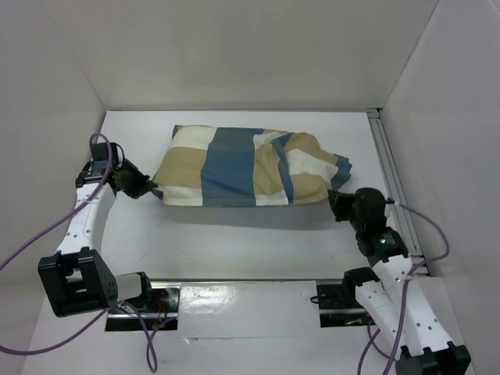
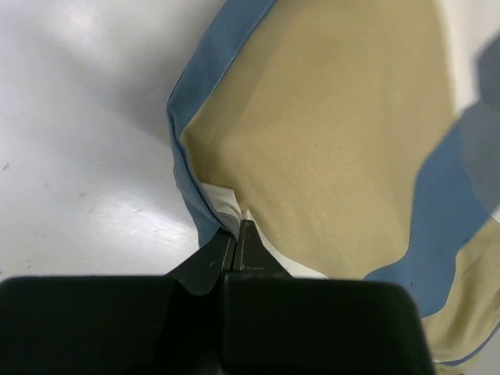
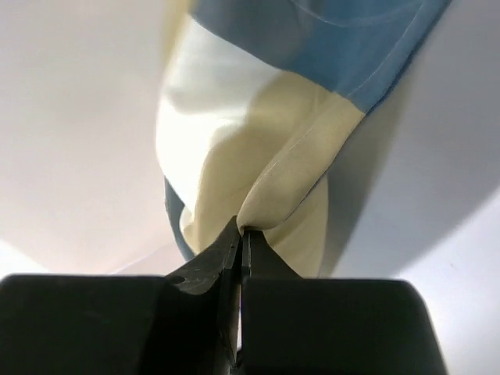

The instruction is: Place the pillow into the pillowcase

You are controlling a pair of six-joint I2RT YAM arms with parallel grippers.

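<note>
The pillowcase (image 1: 242, 166) lies crumpled, so my left gripper will lift its corner up and outward, then let go high above the table so that the cloth drops spread out.
The pillowcase (image 1: 242, 166), in blue, tan and cream blocks, stretches between my grippers across the middle of the table. The pillow is hidden; no white cushion shows outside the cloth. My left gripper (image 1: 148, 187) is shut on the pillowcase's left corner; in the left wrist view its tips (image 2: 237, 226) pinch the blue and cream hem of the pillowcase (image 2: 336, 141). My right gripper (image 1: 334, 200) is shut on the right end; in the right wrist view its tips (image 3: 241, 228) pinch a fold of tan pillowcase cloth (image 3: 258, 148).
White walls close in the table (image 1: 234, 242) at the back and both sides. A metal rail (image 1: 391, 172) runs along the right edge. The arm bases' mounting rail (image 1: 234, 293) crosses the near edge.
</note>
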